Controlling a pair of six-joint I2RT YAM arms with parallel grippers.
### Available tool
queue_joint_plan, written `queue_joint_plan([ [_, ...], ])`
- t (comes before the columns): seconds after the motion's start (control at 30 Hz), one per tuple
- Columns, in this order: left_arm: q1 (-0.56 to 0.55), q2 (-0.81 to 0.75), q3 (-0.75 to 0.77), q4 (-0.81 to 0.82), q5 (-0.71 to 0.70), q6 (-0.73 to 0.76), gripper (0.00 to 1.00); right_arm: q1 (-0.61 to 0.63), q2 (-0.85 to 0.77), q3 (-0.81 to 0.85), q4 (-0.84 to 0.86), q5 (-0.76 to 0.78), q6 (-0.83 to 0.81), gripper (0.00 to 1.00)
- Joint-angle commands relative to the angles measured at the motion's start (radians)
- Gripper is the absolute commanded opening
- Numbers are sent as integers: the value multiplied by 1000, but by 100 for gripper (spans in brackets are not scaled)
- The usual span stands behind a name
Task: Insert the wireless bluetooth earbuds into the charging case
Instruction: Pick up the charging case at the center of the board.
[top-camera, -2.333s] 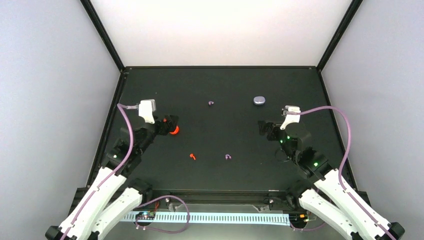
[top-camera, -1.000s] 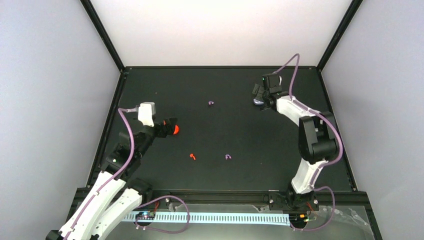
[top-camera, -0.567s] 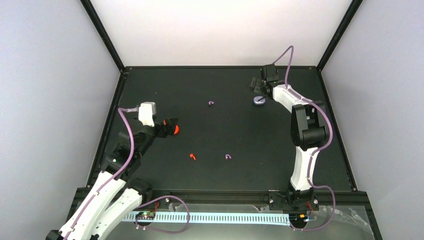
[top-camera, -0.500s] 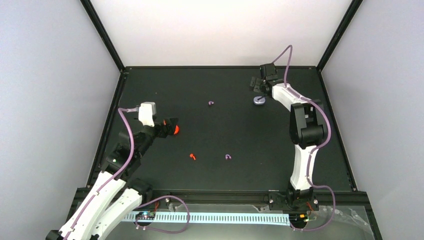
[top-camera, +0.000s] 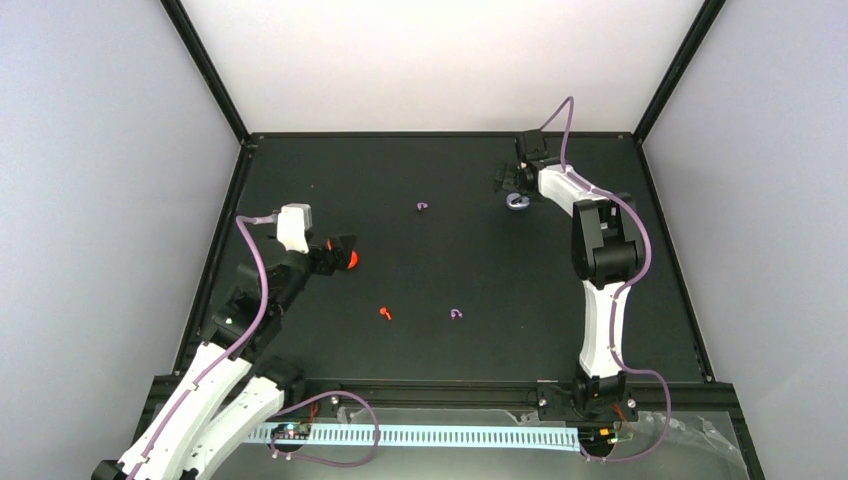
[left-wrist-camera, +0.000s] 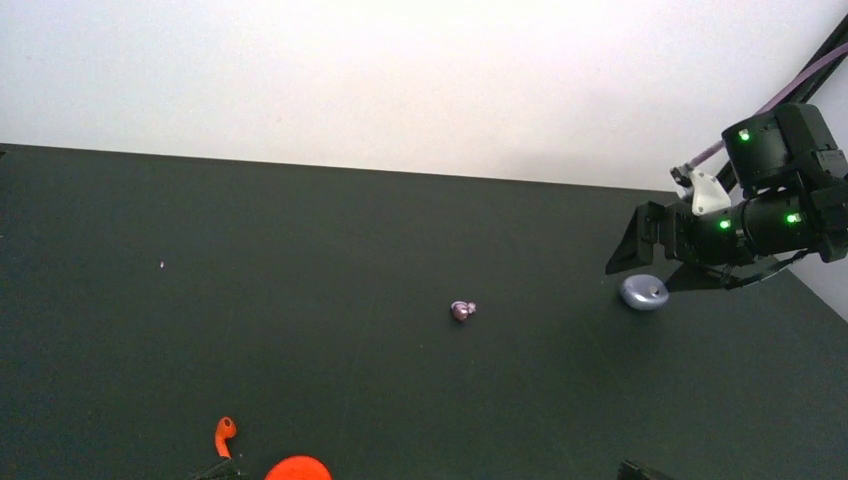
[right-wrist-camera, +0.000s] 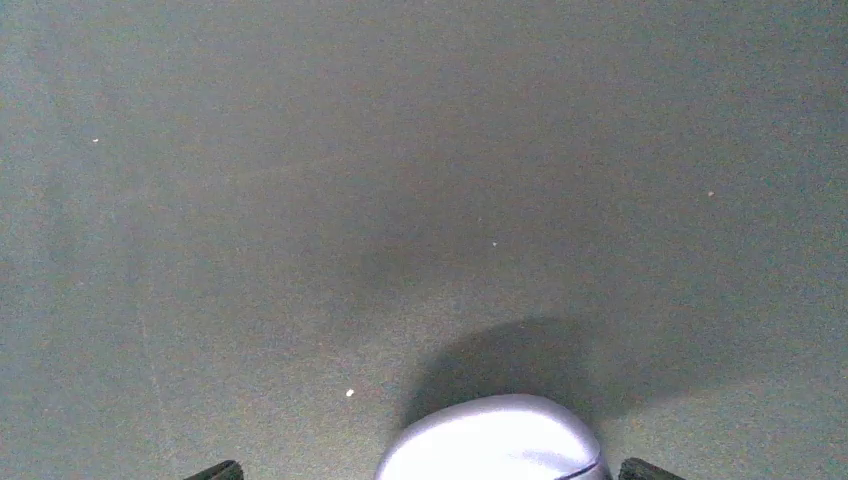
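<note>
My right gripper moves down and back next, since the lavender case (top-camera: 517, 202) (right-wrist-camera: 495, 440) lies below and slightly back of it. The case's rounded body fits between the open fingers.
A lavender charging case (top-camera: 517, 202) lies at the back right of the black table. My right gripper (top-camera: 510, 187) hovers over it, open; in the right wrist view the case (right-wrist-camera: 495, 440) sits between the two fingertips (right-wrist-camera: 215, 470), with gaps on both sides. My left gripper (top-camera: 340, 253) is open at the left, with a red-orange case (left-wrist-camera: 297, 468) between its wide fingers and a red-orange earbud (left-wrist-camera: 224, 433) by its left tip. Another red-orange earbud (top-camera: 385, 313) and a lavender earbud (top-camera: 456, 314) lie at the centre front. A second lavender earbud (top-camera: 422, 207) lies farther back.
The table is walled by a black frame (top-camera: 440, 134) and pale panels on three sides. The right arm (top-camera: 600, 250) stretches up the right side of the table. The left wrist view shows the right gripper (left-wrist-camera: 662, 268) above the lavender case (left-wrist-camera: 643, 292).
The right arm has swung from the near right out to the far back and settled over the lavender case, edging slightly back and left. The left arm has barely moved.
</note>
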Motion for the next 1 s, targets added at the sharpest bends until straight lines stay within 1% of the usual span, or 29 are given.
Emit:
queue_joint_plan([
  [0.0, -8, 1, 2, 23, 19, 8, 99, -3, 21, 21, -20, -46, 11, 97],
  [0.27, -8, 2, 4, 25, 31, 4, 99, 21, 5, 0, -46, -57, 7, 94],
  [0.37, -8, -4, 4, 24, 31, 4, 99, 37, 2, -3, -66, -53, 7, 90],
  [0.53, -7, -9, 3, 25, 44, 1, 99, 65, -32, -12, -79, -12, -39, 85],
  [0.6, -8, -10, 2, 28, 48, -1, 99, 64, -44, -11, -78, 22, -57, 86],
  [0.67, -8, -12, 2, 27, 53, -1, 99, 64, -44, 3, -78, 54, -82, 91],
  [0.77, -7, -13, 1, 28, 55, -1, 99, 61, -8, 71, -108, 69, -109, 95],
  [0.97, -8, -9, 2, 26, 50, 3, 99, 61, 89, 215, -164, 37, -151, 96],
])
